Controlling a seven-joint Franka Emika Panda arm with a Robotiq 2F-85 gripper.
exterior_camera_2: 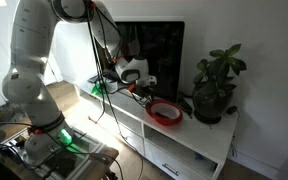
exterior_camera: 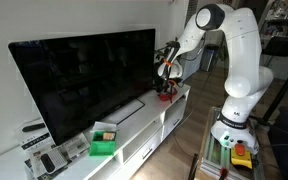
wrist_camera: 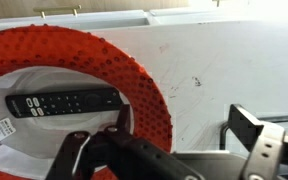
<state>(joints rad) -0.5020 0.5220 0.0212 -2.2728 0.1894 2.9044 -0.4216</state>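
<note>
My gripper moves down with a slight turn onto the red hat's rim (exterior_camera: 163,97) (wrist_camera: 160,118) next.
An upturned red sequined hat lies on the white TV cabinet (wrist_camera: 224,60). A black remote control (wrist_camera: 64,102) lies inside it on its white bottom. My gripper (wrist_camera: 179,125) is open and empty just above the hat's right rim, with one finger over the rim and the other over the bare cabinet top. In both exterior views the gripper (exterior_camera: 166,75) (exterior_camera_2: 142,82) hangs close above the red hat (exterior_camera: 166,96) (exterior_camera_2: 165,112), in front of the television.
A large black television (exterior_camera: 84,80) (exterior_camera_2: 154,50) stands behind the hat. A potted plant (exterior_camera_2: 216,85) is at the cabinet's end. A green box (exterior_camera: 104,140) and small devices (exterior_camera: 49,160) lie on the cabinet's other end.
</note>
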